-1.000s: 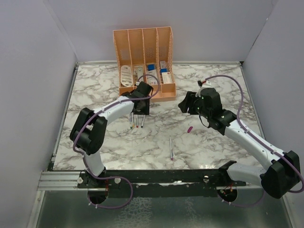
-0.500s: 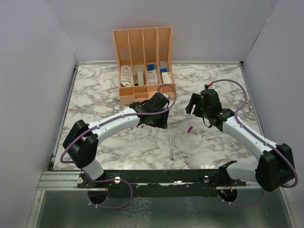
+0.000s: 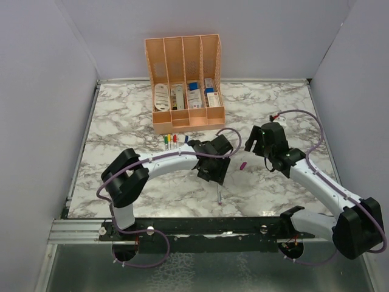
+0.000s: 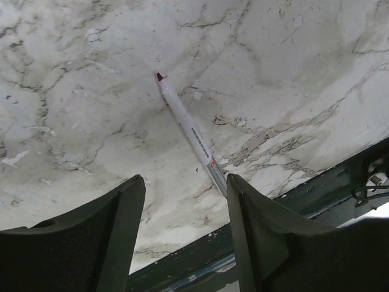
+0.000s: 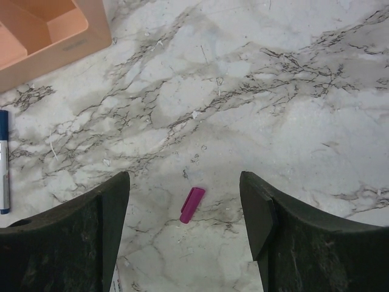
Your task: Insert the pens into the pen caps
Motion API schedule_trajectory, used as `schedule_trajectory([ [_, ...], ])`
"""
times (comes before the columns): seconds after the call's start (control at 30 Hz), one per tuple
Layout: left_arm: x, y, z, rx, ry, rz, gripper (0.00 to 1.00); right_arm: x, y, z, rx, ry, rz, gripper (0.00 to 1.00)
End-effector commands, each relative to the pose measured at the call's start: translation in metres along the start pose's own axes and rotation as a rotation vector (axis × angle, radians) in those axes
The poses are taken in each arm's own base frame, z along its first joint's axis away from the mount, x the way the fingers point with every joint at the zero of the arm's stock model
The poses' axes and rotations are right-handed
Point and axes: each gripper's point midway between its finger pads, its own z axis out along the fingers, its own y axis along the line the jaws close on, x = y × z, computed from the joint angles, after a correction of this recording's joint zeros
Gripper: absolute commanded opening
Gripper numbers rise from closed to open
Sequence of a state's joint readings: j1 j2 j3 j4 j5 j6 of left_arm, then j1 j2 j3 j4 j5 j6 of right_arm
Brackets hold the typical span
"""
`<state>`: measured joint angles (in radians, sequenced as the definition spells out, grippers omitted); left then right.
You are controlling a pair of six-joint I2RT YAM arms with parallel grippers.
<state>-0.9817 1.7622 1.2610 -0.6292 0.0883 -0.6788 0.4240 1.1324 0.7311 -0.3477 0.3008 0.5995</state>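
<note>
The pen's printed body is below my left gripper's open fingers, so I will lower the gripper onto it next and close there, which leaves the pen's dark red tip free for the cap.
One uncapped pen with a dark red tip lies on the marble near the front edge. My left gripper hangs open above its near end; the barrel passes just beside the right finger and nothing is held. A magenta pen cap lies loose on the marble. My right gripper is open above it, the cap sitting between the fingers' lines. Several pens with coloured ends lie in a row before the organizer; a blue-ended one shows at the right wrist view's left edge.
The peach organizer stands at the back centre, its corner showing in the right wrist view. The black front rail runs just beyond the lone pen's near end. Grey walls close both sides.
My left arm swung from the organizer's front to the lone pen near the front edge, leaving the row of pens behind, and its jaws widened. My right gripper opened and shifted over the magenta cap.
</note>
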Motion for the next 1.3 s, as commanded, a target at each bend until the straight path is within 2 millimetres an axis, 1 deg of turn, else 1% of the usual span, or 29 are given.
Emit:
schedule_trajectory([
  [0.0, 0.008, -0.019, 0.007, 0.022, 0.052, 0.018, 0.59, -0.005, -0.002, -0.004, -0.006, -0.033, 0.004, 0.73],
  [0.13, 0.012, -0.027, 0.012, 0.032, 0.078, 0.045, 0.59, -0.005, -0.001, -0.008, -0.020, -0.038, -0.001, 0.73],
  [0.27, 0.023, -0.025, 0.018, 0.022, 0.124, 0.057, 0.59, -0.008, -0.001, -0.010, -0.027, -0.050, -0.010, 0.73],
  [0.4, 0.033, -0.019, 0.023, 0.000, 0.164, 0.067, 0.59, -0.010, 0.001, -0.012, -0.040, -0.062, -0.005, 0.73],
  [0.53, 0.045, -0.010, 0.033, -0.028, 0.209, 0.084, 0.59, -0.011, 0.003, -0.013, -0.055, -0.071, 0.004, 0.73],
  [0.67, 0.047, -0.007, 0.041, -0.042, 0.227, 0.107, 0.59, -0.013, 0.004, -0.015, -0.065, -0.078, 0.007, 0.72],
  [0.8, 0.052, 0.004, 0.049, -0.082, 0.251, 0.128, 0.59, -0.016, 0.005, -0.016, -0.065, -0.087, 0.008, 0.72],
  [1.0, 0.058, 0.033, 0.060, -0.214, 0.269, 0.164, 0.58, -0.019, 0.007, -0.018, -0.078, -0.098, 0.012, 0.72],
  [1.1, 0.062, 0.058, 0.064, -0.330, 0.284, 0.188, 0.56, -0.019, 0.007, -0.018, -0.080, -0.100, 0.012, 0.72],
  [1.2, 0.065, 0.085, 0.066, -0.458, 0.286, 0.205, 0.55, -0.020, 0.008, -0.017, -0.081, -0.103, 0.013, 0.72],
  [1.27, 0.066, 0.099, 0.067, -0.527, 0.286, 0.213, 0.55, -0.020, 0.009, -0.017, -0.085, -0.105, 0.014, 0.72],
])
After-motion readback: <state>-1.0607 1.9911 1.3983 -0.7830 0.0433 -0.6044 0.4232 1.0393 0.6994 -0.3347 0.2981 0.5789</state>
